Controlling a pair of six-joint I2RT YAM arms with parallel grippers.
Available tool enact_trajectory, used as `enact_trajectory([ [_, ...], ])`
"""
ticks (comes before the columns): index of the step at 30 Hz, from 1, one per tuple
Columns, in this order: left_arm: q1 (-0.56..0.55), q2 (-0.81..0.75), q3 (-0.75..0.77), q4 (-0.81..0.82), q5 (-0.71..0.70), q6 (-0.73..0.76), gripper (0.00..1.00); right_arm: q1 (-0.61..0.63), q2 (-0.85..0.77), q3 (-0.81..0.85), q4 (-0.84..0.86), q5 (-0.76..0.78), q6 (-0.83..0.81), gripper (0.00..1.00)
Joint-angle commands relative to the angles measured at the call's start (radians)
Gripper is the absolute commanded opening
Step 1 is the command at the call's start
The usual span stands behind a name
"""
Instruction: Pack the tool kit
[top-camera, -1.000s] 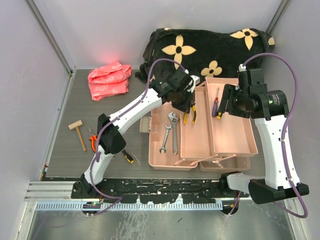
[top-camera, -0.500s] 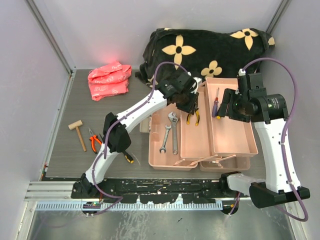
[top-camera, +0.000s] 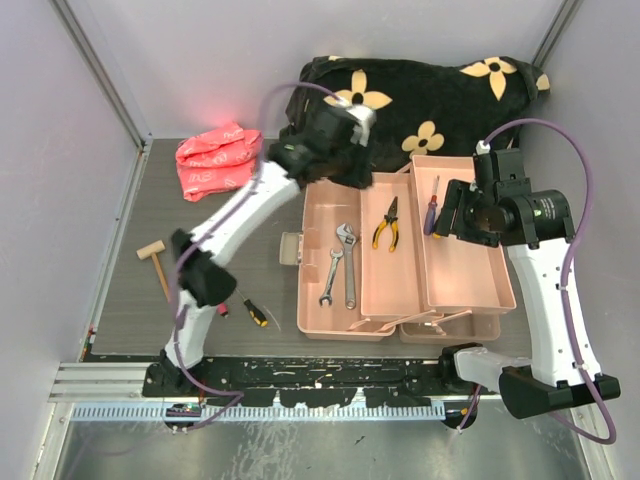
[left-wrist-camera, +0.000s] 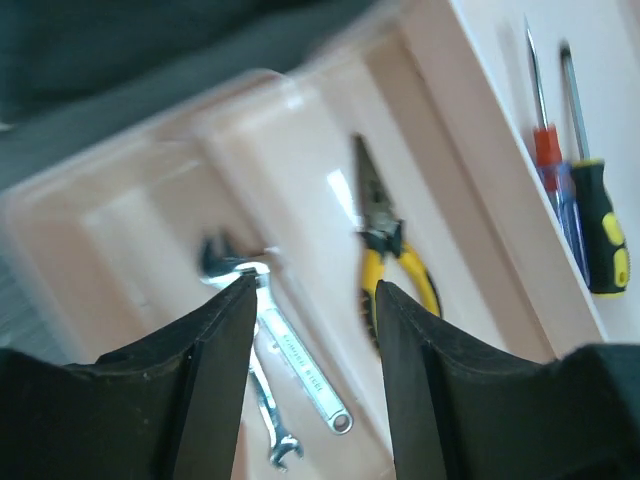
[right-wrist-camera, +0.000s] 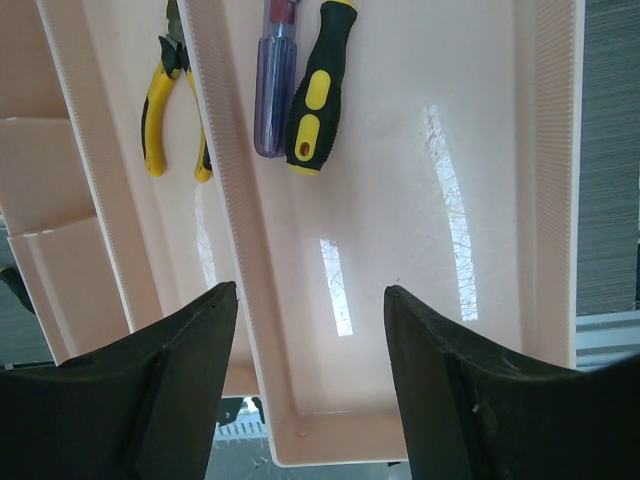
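My left gripper moves off the toolbox (top-camera: 455, 285) next, back and down onto the black-and-yellow screwdriver's handle. The handle lies below and to its left in the top view.
The salmon-pink toolbox (top-camera: 455, 285) lies open with its trays spread. Two silver wrenches (top-camera: 342, 265) rest in the left tray, and both wrenches show below my left fingers. Yellow-handled pliers (top-camera: 386, 223) lie loose in the middle tray. Two screwdrivers (top-camera: 432, 212) sit in the right tray (right-wrist-camera: 420, 250). My left gripper (left-wrist-camera: 315, 283) hangs open and empty above the box's back left corner, with the pliers (left-wrist-camera: 385, 255) beneath it. My right gripper (right-wrist-camera: 308, 288) is open and empty over the right tray, near the screwdrivers (right-wrist-camera: 315, 85).
A wooden mallet (top-camera: 155, 265) and a black-and-yellow screwdriver (top-camera: 255, 313) lie on the table left of the box. A bright pink bag (top-camera: 218, 160) sits at the back left. Black fabric with yellow flowers (top-camera: 420, 90) lies behind the box. Walls close in on both sides.
My left gripper opened and let go of the yellow-handled pliers, which now lie in the middle tray. It then rose and pulled back to the left. The right arm hardly moved.
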Motion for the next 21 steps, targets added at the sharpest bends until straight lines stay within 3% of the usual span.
enact_trajectory([
  [1, 0.226, -0.353, -0.127, 0.042, -0.108, -0.113, 0.52, -0.003, -0.014, -0.011, 0.055, 0.002, -0.007, 0.66],
  [6, 0.495, -0.588, -0.666, -0.053, 0.039, -0.391, 0.52, -0.002, 0.008, -0.004, 0.076, -0.002, -0.013, 0.68],
  [11, 0.553, -0.77, -1.138, -0.041, 0.104, -0.471, 0.5, -0.004, 0.031, 0.013, 0.075, 0.003, -0.028, 0.68],
  [21, 0.554, -0.925, -1.517, 0.077, 0.191, -0.626, 0.56, -0.003, 0.035, 0.029, 0.059, 0.001, -0.028, 0.69],
])
